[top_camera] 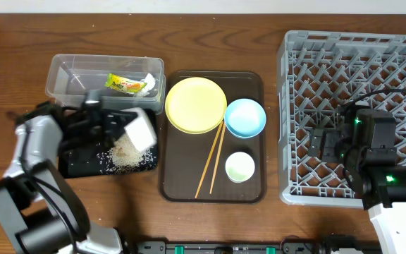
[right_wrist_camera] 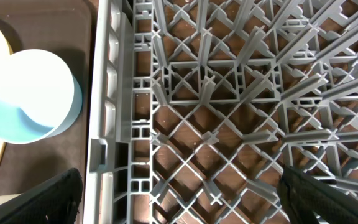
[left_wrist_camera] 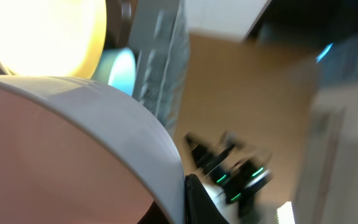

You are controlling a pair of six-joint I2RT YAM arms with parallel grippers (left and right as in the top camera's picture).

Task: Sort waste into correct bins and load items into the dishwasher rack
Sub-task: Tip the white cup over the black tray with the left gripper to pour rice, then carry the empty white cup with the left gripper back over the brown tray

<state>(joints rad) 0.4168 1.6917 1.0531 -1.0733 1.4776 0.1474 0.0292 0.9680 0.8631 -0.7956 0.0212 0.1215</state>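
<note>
My left gripper swings away from the black tray next, then levels the white bowl and lowers it onto the brown tray's near corner [top_camera: 182,171], free beside the chopsticks.
My left gripper [top_camera: 111,127] is shut on the white bowl [top_camera: 141,130] and holds it tipped over the black tray [top_camera: 83,168]. Loose rice [top_camera: 124,156] lies in that tray. In the left wrist view the bowl's rim [left_wrist_camera: 104,124] fills the frame beside a black finger [left_wrist_camera: 197,205]. The snack wrapper [top_camera: 124,84] and white scrap [top_camera: 146,83] lie in the clear tub [top_camera: 69,74]. The yellow plate [top_camera: 196,104], blue bowl [top_camera: 245,117], pale cup [top_camera: 240,166] and chopsticks [top_camera: 213,159] sit on the brown tray [top_camera: 182,190]. My right gripper [right_wrist_camera: 179,199] is open and empty over the rack [right_wrist_camera: 197,81].
The grey rack [top_camera: 400,56] fills the right side, with the right arm [top_camera: 372,141] above its near half. The blue bowl [right_wrist_camera: 30,99] shows just left of the rack's wall in the right wrist view. The clear tub stands directly behind the black tray.
</note>
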